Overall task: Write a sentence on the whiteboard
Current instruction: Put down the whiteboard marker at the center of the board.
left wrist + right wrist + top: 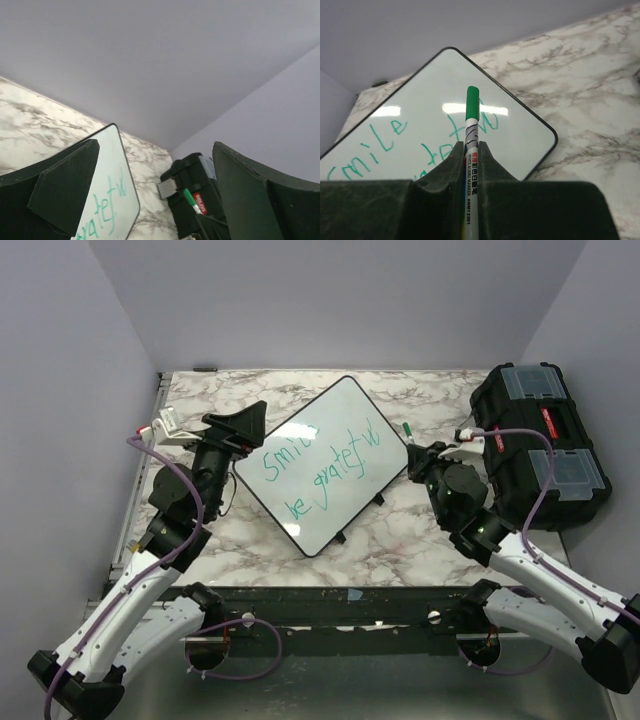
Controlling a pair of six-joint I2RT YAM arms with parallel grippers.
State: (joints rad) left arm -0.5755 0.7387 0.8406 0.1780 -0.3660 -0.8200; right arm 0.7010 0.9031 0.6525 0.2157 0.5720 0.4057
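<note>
The right gripper needs to lower and draw back next, tilting downward, onto the marble (400, 516) (562, 173) beside the board's near edge.
The whiteboard (335, 512) lies turned like a diamond on the marble table, white with a thin black frame. The sentence (330, 472) is on it in green, two uneven lines reading roughly "Smile" and "be grateful". My right gripper (417, 456) sits at the board's right corner, shut on a green-capped marker (472, 131) that sticks out from its fingertips; its cap (407, 428) points away from me. My left gripper (234, 433) hovers at the board's upper left edge, open and holding nothing. In its own view, the left gripper (155, 150) frames the whiteboard (112, 170) and the marker (189, 199).
A black toolbox (538, 445) with clear lid compartments stands at the right, just behind my right arm, and also shows as the toolbox (192, 175) in the left wrist view. Grey walls enclose the table on three sides. Bare marble (400, 530) lies in front of the board.
</note>
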